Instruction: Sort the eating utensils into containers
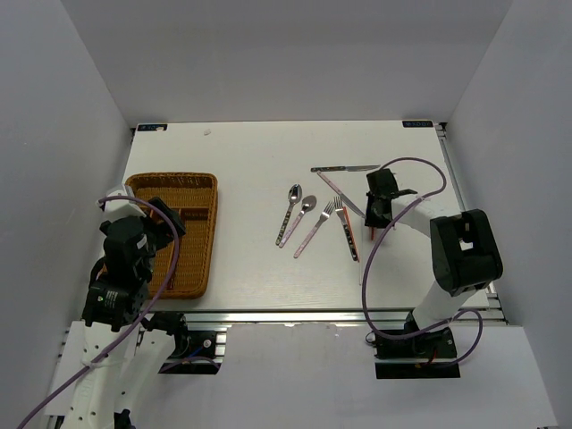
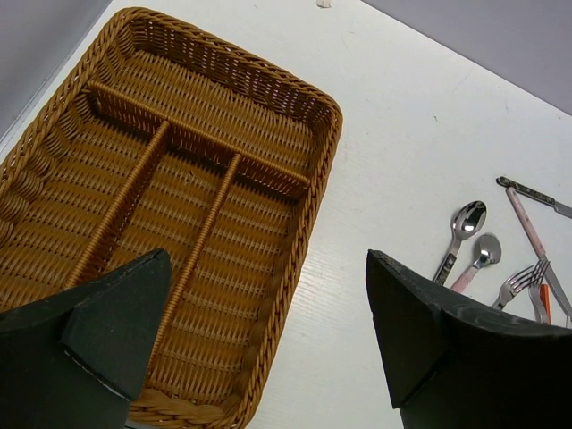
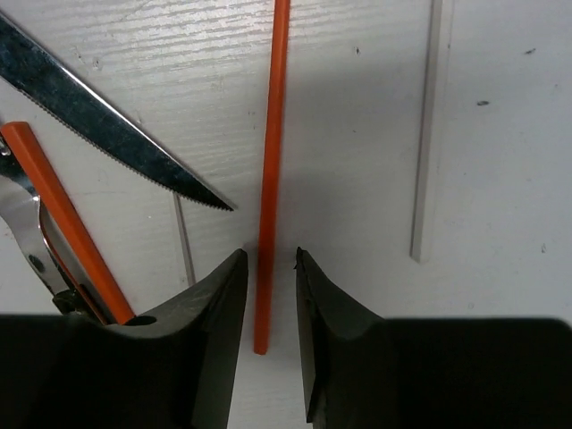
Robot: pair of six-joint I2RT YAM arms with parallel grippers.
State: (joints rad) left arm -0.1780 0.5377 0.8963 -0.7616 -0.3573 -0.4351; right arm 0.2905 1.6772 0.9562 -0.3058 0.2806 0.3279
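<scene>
My left gripper will turn and move toward the red chopstick between my right gripper's fingers, since it lies to my left gripper's right in the top view.
The brown wicker tray (image 1: 201, 183) lies at the left, its slots empty; the left wrist view shows its rim (image 2: 326, 116). My left gripper (image 1: 170, 222) hovers open over the tray's near right corner (image 2: 268, 259). Two spoons (image 1: 291, 207), forks (image 1: 315, 228) and knives (image 1: 344, 168) lie mid-table. My right gripper (image 1: 380, 219) is low on the table. Its jaws (image 3: 272, 259) straddle the near end of a red chopstick (image 3: 268, 161), narrowly open with a small gap each side. A white chopstick (image 3: 429, 134) lies to its right.
A serrated knife blade (image 3: 116, 134), a second red chopstick (image 3: 63, 223) and a fork (image 3: 22, 210) lie just left of my right gripper. Spoons (image 2: 465, 223) and a fork (image 2: 518, 284) show right of the tray. White walls enclose the table.
</scene>
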